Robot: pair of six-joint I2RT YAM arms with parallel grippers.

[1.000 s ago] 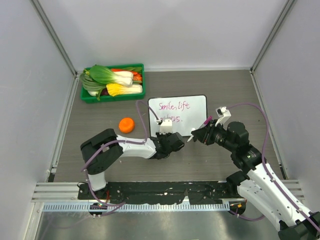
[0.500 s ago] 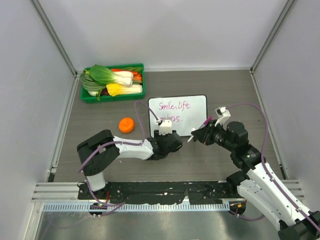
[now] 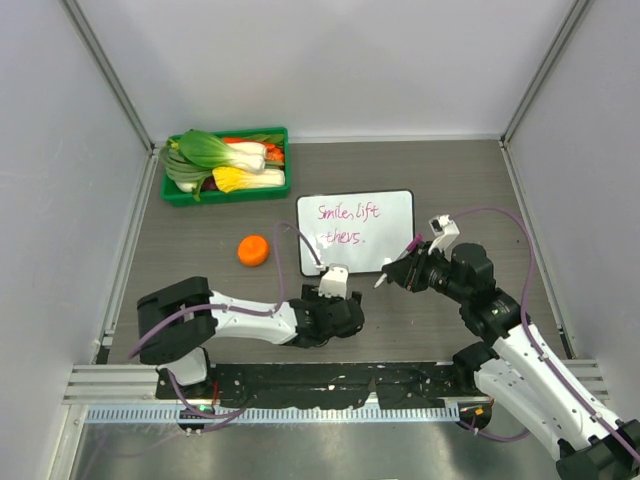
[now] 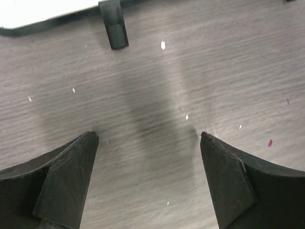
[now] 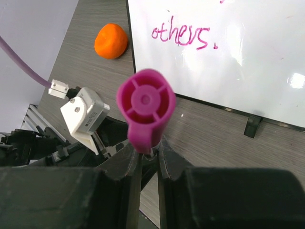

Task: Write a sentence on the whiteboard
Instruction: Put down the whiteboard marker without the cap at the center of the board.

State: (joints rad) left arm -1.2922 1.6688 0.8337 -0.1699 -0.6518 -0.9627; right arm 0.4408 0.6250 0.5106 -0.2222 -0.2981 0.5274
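Note:
The sentence already ends in a period, so my right gripper will next move down, then slightly back onto the bare table before the board's near edge [image 3: 377, 299] [image 5: 234, 152].
The whiteboard [image 3: 385, 215] stands tilted back mid-table, its black frame and one foot [image 4: 113, 25] showing at the top of the left wrist view. On it the pink sentence [image 3: 346, 222] runs in two lines; its lower line [image 5: 181, 36] shows in the right wrist view. My left gripper [image 3: 338, 305] [image 4: 148, 139] sits just in front of the board's near edge, open, with only bare table between its fingers. My right gripper [image 3: 405, 271] [image 5: 148, 151] hovers by the board's near right corner, shut on a magenta marker [image 5: 145, 107] [image 3: 413, 243].
An orange [image 3: 254, 250] [image 5: 111, 41] lies left of the board. A green tray [image 3: 283, 150] of vegetables stands at the back left. Grey walls enclose the table on three sides. The left arm's white wrist camera [image 5: 83, 117] sits left of the marker.
My left gripper has opened and drawn back toward the near edge, uncovering the start of the lower line. The right gripper and marker have stayed put.

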